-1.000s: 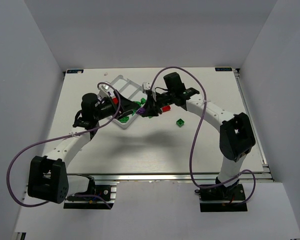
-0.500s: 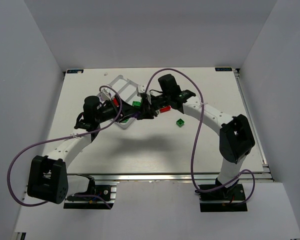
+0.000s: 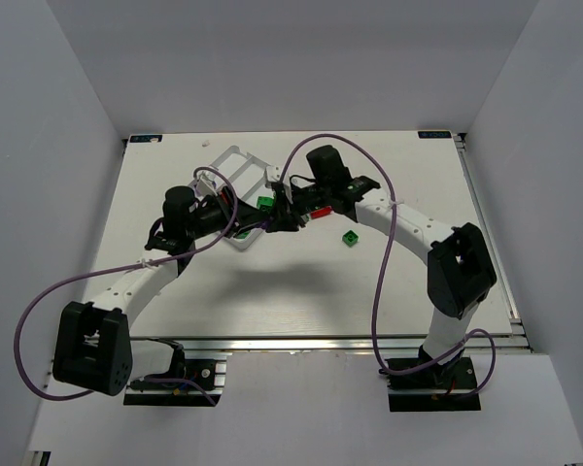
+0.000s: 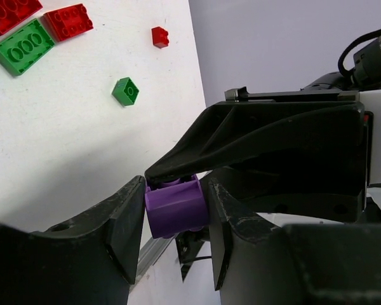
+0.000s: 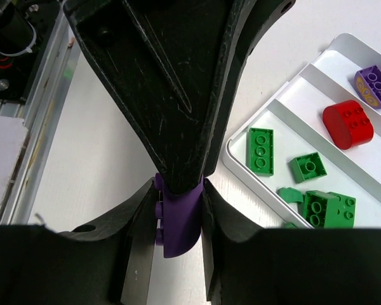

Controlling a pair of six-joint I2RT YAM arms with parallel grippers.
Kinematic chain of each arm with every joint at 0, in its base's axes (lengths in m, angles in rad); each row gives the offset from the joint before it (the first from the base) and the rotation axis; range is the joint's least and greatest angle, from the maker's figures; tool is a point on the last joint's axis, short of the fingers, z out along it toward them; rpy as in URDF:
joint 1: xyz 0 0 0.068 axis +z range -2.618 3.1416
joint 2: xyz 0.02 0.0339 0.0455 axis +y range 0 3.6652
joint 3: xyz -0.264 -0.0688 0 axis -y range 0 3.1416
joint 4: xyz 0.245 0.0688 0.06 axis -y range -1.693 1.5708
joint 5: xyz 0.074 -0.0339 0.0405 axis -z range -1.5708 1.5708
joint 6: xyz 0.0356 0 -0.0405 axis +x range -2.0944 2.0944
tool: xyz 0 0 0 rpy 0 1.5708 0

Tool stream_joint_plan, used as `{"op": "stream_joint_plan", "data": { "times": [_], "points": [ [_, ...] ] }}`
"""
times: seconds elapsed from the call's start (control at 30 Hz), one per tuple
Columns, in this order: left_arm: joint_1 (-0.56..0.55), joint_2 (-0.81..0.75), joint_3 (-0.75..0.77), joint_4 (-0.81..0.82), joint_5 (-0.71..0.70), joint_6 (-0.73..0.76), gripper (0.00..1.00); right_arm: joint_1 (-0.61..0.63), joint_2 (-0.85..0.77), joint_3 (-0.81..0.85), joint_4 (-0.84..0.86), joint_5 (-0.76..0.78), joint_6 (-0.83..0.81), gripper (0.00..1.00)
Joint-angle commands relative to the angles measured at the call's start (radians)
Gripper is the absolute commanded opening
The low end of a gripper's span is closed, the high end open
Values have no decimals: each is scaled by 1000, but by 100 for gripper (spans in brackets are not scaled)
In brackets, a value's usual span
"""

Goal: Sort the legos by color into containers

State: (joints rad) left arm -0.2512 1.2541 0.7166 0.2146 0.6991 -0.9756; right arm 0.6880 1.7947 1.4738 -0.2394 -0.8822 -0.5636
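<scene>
My left gripper will move outward and to the left in the top view next, then down over the tray's far container [image 3: 229, 163], because a purple lego is there.
A purple lego [image 4: 176, 206] hangs in the air, held from both sides at once. My left gripper [image 4: 176, 213] is shut on its flat sides, and my right gripper [image 5: 178, 222] is shut on the same purple lego [image 5: 178, 219] from the other direction. In the top view the two grippers meet just right of the white tray [image 3: 235, 158], with the left gripper [image 3: 257, 222] facing the right gripper [image 3: 280, 217]. The tray [image 5: 241, 166] holds several green legos [image 5: 260, 150] in its near container, a red rounded lego [image 5: 347, 123] in the middle one and a purple lego [image 5: 374, 86] in the far one.
Loose on the table lie two red legos [image 4: 68, 21], a green plate [image 4: 24, 46], a small red lego [image 4: 159, 36] and a small green lego [image 4: 126, 91]. In the top view a green lego [image 3: 350, 238] and a red lego [image 3: 320, 211] lie right of the grippers.
My left gripper has closed from wide open onto the purple lego that the right gripper holds. Both arms drew slightly closer together beside the tray.
</scene>
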Motion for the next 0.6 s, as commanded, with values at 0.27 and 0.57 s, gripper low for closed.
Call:
{"op": "stream_joint_plan", "data": {
  "times": [0.27,0.57],
  "points": [
    [-10,67,181,-303,-27,219,0,10,-69,-46,51,117,-45,69],
    [-5,114,251,-385,-64,275,0,8,-84,-70,58,210,-65,90]
  ]
}}
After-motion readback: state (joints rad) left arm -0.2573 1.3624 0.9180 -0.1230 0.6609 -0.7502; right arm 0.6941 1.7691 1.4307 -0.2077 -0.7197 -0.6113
